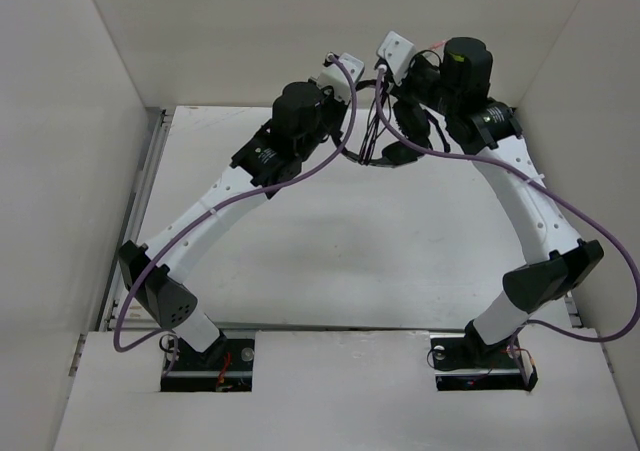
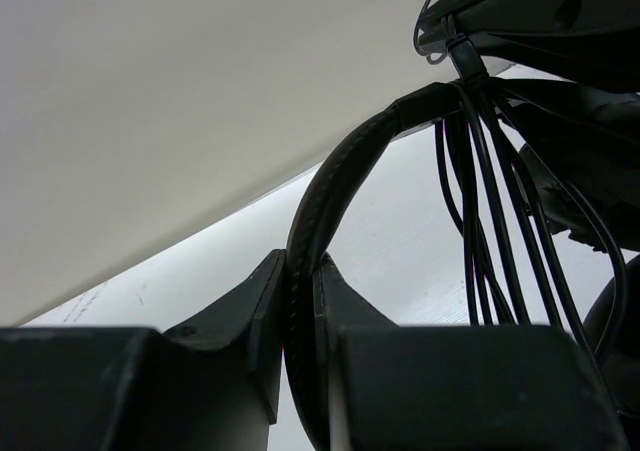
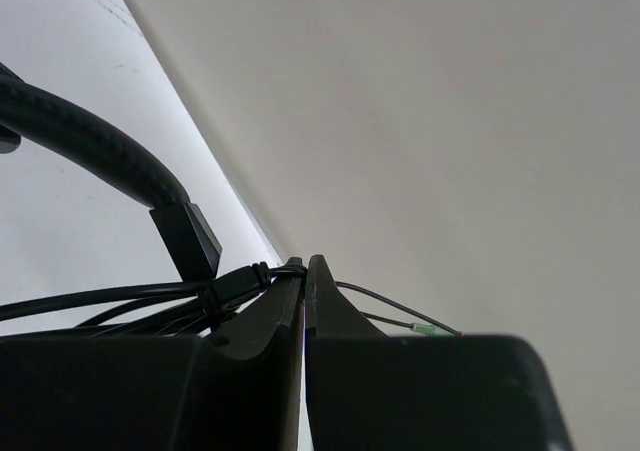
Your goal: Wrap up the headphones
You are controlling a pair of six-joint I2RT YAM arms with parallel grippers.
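Observation:
I need to lower my left gripper to the bare tabletop below it next and release the headband, because the cord loops already hang bunched over the headband.
The headphones hang in the air at the back middle of the table, held between both arms. My left gripper is shut on the black padded headband, which arcs up from the jaws. Several loops of the thin black cord hang bunched over the top of the headband. My right gripper is shut on the cord near its bundle, and the headband curves away at the left. A thin cord end with a greenish plug trails to the right of the jaws.
White walls enclose the white table on the left, back and right. A metal rail runs along the table's left edge. Purple arm cables loop beside both arms. Both arm bases sit at the near edge.

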